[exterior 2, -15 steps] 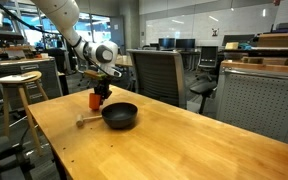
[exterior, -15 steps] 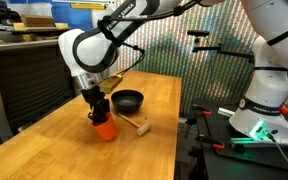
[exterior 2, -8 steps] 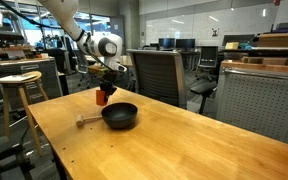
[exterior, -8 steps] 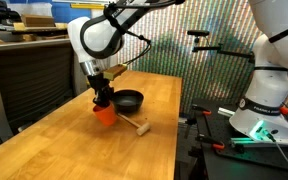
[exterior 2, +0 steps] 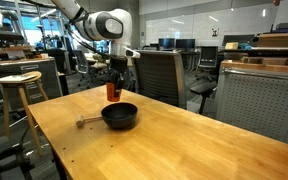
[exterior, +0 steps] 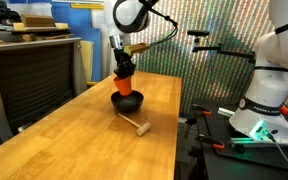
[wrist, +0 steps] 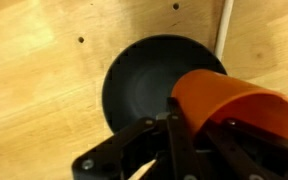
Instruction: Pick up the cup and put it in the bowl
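My gripper lowers the orange-red cup [exterior: 124,85] into the black bowl's open middle next and releases it there, since the bowl lies just below my gripper.
My gripper [exterior: 124,73] is shut on the orange-red cup [exterior: 124,85] and holds it in the air just above the black bowl [exterior: 128,102]. In an exterior view the cup [exterior 2: 112,91] hangs above the bowl [exterior 2: 120,115], a little toward its far left rim. In the wrist view the cup [wrist: 234,102] fills the right side, gripped by my gripper [wrist: 189,125], with the dark bowl [wrist: 144,85] on the wooden table below it.
A small light wooden stick-like object [exterior: 136,124] lies on the wooden table [exterior: 64,140] near the bowl; it also shows in an exterior view [exterior 2: 87,121]. A chair [exterior 2: 154,75] stands behind the table. My own robot base [exterior: 269,110] stands beside the table.
The gripper has lifted the cup off the table and carried it over to the bowl, where it now hangs above it.
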